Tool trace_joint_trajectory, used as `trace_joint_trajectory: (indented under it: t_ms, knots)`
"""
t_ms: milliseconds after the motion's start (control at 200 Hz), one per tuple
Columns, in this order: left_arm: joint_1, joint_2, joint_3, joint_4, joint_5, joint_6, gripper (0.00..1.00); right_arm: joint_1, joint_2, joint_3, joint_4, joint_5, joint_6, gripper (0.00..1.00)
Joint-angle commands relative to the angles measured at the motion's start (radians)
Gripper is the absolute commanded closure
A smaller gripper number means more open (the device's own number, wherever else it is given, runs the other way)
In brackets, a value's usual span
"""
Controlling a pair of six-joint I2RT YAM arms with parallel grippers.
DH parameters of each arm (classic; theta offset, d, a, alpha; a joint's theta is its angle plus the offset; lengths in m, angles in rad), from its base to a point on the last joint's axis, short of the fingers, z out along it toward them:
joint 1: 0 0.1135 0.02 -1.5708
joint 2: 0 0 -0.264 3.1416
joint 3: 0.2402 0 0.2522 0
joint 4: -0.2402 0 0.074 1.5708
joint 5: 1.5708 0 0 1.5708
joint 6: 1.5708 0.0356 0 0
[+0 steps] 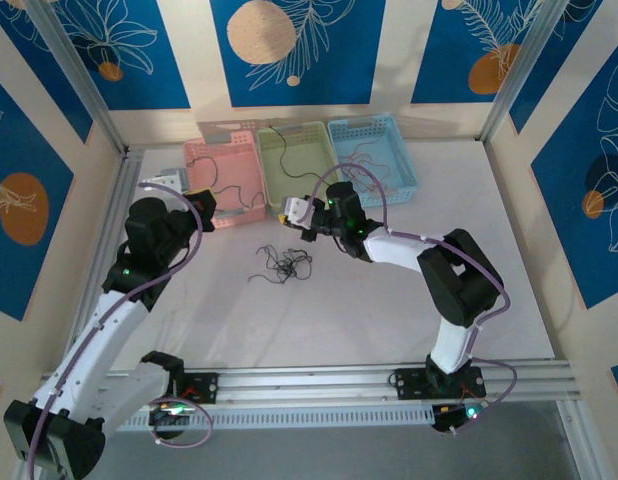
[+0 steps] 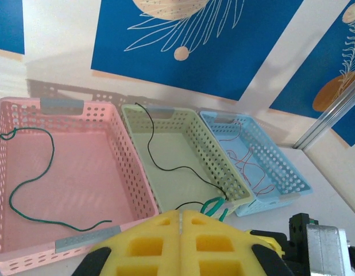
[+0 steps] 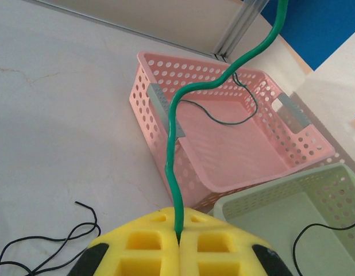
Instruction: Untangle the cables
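The green cable comes free next, as my left gripper moves outward and down over the pink basket's bottom to release it.
A small clump of dark cables [image 1: 281, 265] lies on the white table in front of the baskets; black strands of it [image 3: 45, 241] show in the right wrist view. My right gripper [image 1: 292, 212] [image 3: 178, 230] is shut on a green cable [image 3: 172, 149], which rises from the yellow fingertips in front of the pink basket [image 3: 235, 132]. My left gripper [image 1: 207, 205] [image 2: 181, 214] hovers shut at the pink basket's near left corner. Green cable loops [image 2: 215, 206] poke out just beyond its fingertips; I cannot see whether they are pinched.
Three baskets stand in a row at the back. The pink basket [image 2: 126, 167] holds a green wire [image 2: 28, 190], the green basket [image 2: 215, 161] a black wire [image 2: 166, 167], the blue basket [image 2: 281, 172] red wires [image 2: 246, 164]. Aluminium posts and walls enclose the table.
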Motion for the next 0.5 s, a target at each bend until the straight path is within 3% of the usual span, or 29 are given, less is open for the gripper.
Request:
trace_joint_trajectory:
  t_ms: [0, 75, 155, 495]
  knots:
    - [0.025, 0.002, 0.004, 0.095, -0.048, -0.008, 1.0, -0.023, -0.012, -0.04, -0.013, 0.018, 0.051, 0.88]
    - [0.025, 0.019, 0.01, 0.114, -0.085, -0.007, 1.0, -0.023, -0.025, -0.057, 0.028, 0.018, 0.076, 0.68]
    - [0.026, 0.041, 0.038, 0.115, -0.14, -0.007, 1.0, -0.027, -0.037, -0.085, 0.105, 0.041, 0.111, 0.58]
    - [0.031, 0.21, 0.103, 0.303, -0.426, 0.062, 1.0, -0.075, -0.067, -0.097, 0.153, 0.08, 0.223, 0.55]
